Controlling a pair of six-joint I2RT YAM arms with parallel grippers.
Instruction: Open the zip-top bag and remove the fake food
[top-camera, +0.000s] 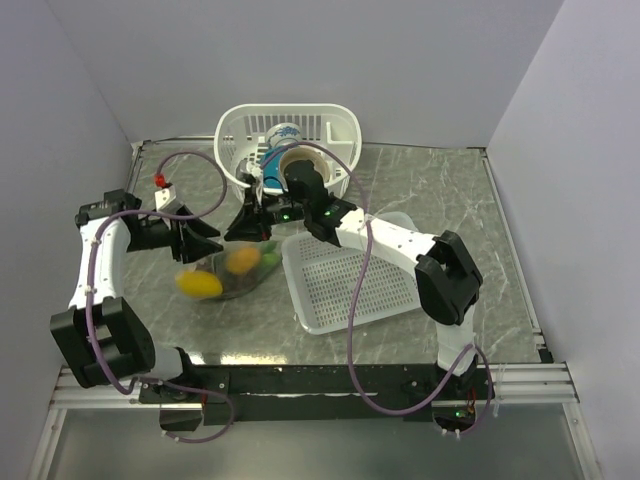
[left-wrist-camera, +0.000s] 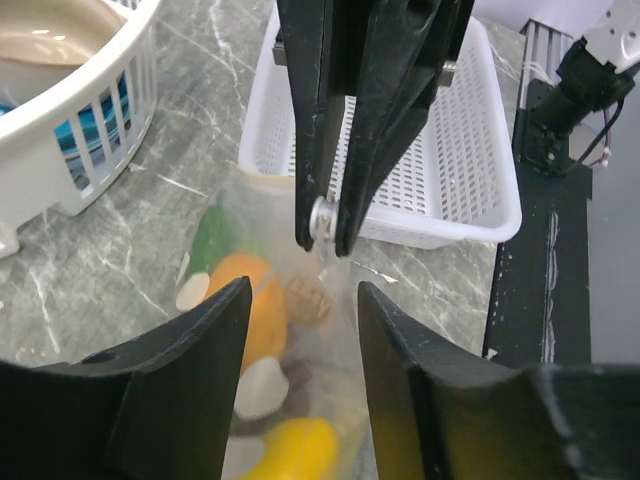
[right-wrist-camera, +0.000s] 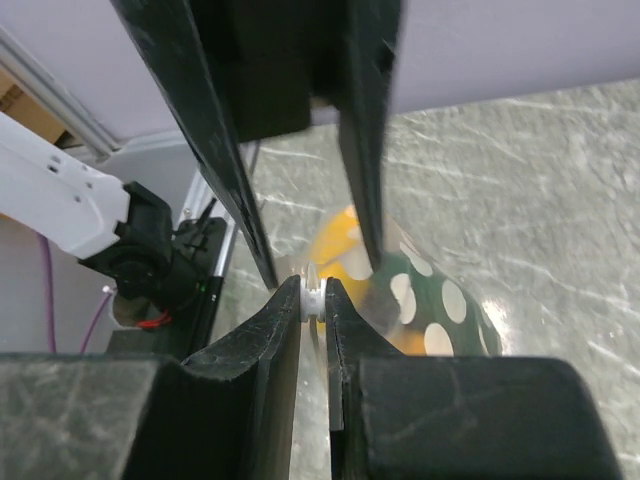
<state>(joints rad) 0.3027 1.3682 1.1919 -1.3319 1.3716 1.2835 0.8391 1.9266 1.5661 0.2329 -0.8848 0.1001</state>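
Observation:
The bag's end by the mesh basket is to the right gripper's right in the top view, so the right gripper should move toward that end and release the bag's slider.
The zip-top bag (top-camera: 235, 272) hangs above the table from my right gripper, clear with pale dots. Inside it show the fake food: a yellow fruit (top-camera: 200, 285), an orange fruit (top-camera: 243, 260) and a green piece (top-camera: 270, 258). My right gripper (right-wrist-camera: 313, 296) is shut on the bag's small white zip slider (right-wrist-camera: 312, 290); from above the gripper (top-camera: 242, 230) is at the bag's far edge. My left gripper (left-wrist-camera: 302, 290) is open, its fingers standing either side of the bag (left-wrist-camera: 290, 350), with the fruit between and below them. From above it (top-camera: 212, 242) is at the bag's left end.
A round white basket (top-camera: 240, 125) holding bowls stands at the back, also in the left wrist view (left-wrist-camera: 100, 130). A flat white mesh basket (top-camera: 350, 290) lies right of the bag, close behind it in the left wrist view (left-wrist-camera: 450, 170).

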